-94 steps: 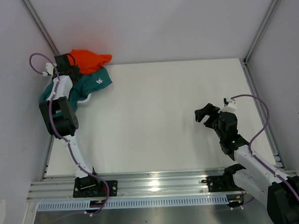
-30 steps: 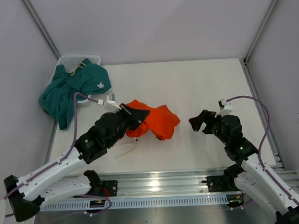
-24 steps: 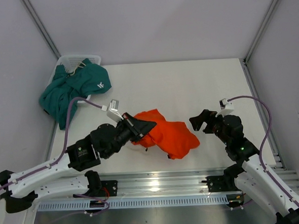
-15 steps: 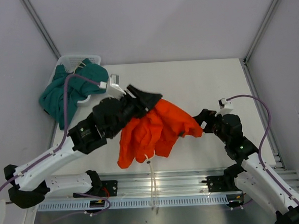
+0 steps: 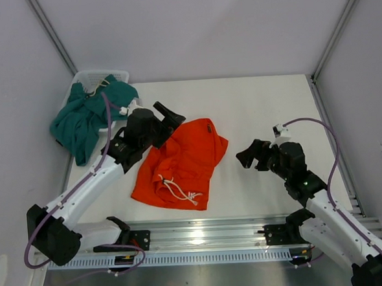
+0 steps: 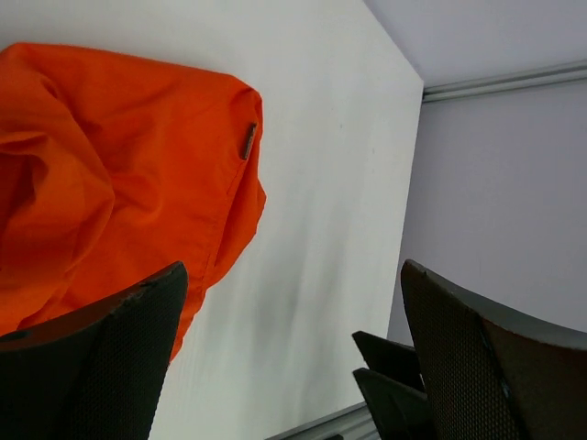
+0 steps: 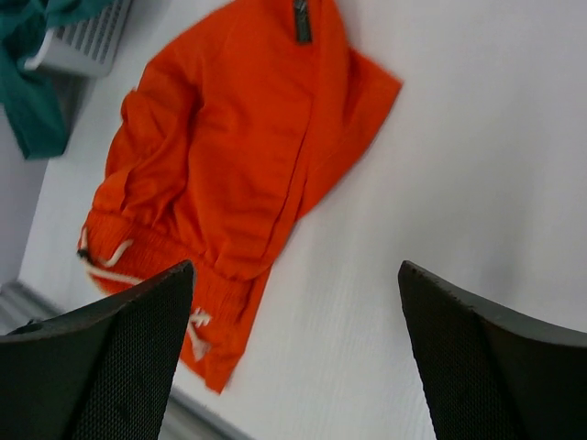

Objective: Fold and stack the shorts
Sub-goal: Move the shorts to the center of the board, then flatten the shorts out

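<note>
My right gripper comes down to the left in the top view next, onto the shorts' side edge by the waistband (image 5: 207,183) (image 7: 251,273), which lies below it there, still rumpled.
The orange-red shorts (image 5: 182,158) lie spread and rumpled on the white table, waistband and white drawstring (image 5: 178,189) toward the near edge. My left gripper (image 5: 167,114) hovers open at their far left corner, with nothing between its fingers; in the left wrist view the orange shorts (image 6: 119,174) lie left of the open left gripper (image 6: 293,367). My right gripper (image 5: 246,155) stands open to the right of the shorts, apart from them; in the right wrist view the orange shorts (image 7: 234,156) lie ahead of the open right gripper (image 7: 293,367). The teal shorts (image 5: 86,118) hang over the basket at the far left.
A white mesh basket (image 5: 101,76) sits in the far left corner under the teal shorts, also seen as the basket (image 7: 92,37) in the right wrist view. Grey walls close in the table on three sides. A metal rail (image 5: 196,232) runs along the near edge.
My left gripper swung the orange shorts up and out over the table, then opened and let them drop flat. It now sits at their far left corner. The right arm shifted slightly.
</note>
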`<state>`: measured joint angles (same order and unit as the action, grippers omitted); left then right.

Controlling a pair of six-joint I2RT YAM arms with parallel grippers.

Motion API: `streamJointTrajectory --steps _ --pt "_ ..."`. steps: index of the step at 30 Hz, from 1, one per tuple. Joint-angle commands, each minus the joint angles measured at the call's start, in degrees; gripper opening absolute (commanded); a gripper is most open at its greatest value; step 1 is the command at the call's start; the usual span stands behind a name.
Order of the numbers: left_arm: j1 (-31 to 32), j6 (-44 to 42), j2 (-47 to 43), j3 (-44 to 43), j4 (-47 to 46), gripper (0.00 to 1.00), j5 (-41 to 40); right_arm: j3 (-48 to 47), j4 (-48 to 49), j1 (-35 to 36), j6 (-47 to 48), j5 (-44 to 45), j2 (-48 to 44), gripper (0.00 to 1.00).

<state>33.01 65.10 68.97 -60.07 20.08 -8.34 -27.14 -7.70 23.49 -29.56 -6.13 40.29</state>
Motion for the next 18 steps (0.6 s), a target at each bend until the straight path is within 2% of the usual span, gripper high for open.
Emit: streamJointTrajectory --steps 1,4,7,8,11,13,18 --pt "-0.4 -5.8 -4.9 -1.3 -2.5 0.99 1.6 -2.0 1.2 3.4 -4.5 -7.9 2.9 0.93" --pt "-0.4 -8.9 -7.7 -1.5 -0.5 0.99 -0.2 -2.6 2.1 8.4 -7.8 -5.6 5.6 0.91" --pt "-0.6 -11.7 -10.3 -1.2 1.6 0.99 -2.5 -3.4 3.6 16.5 -10.9 -0.2 9.9 0.87" --pt "-0.8 -12.4 -10.8 -1.4 2.2 0.99 -2.7 -4.3 4.8 20.0 -11.5 1.4 11.6 0.83" --pt "-1.8 -13.9 -12.6 -1.2 4.8 0.99 -2.6 -6.4 6.9 26.1 -14.1 5.6 19.9 0.81" --pt "-2.3 -14.7 -13.9 -0.8 5.9 0.99 -2.7 -7.1 10.2 27.7 -15.8 6.1 25.3 0.71" --pt "-2.7 -16.2 -16.8 0.5 7.8 0.99 -4.6 -10.2 12.6 30.3 -18.2 9.7 35.4 0.64"
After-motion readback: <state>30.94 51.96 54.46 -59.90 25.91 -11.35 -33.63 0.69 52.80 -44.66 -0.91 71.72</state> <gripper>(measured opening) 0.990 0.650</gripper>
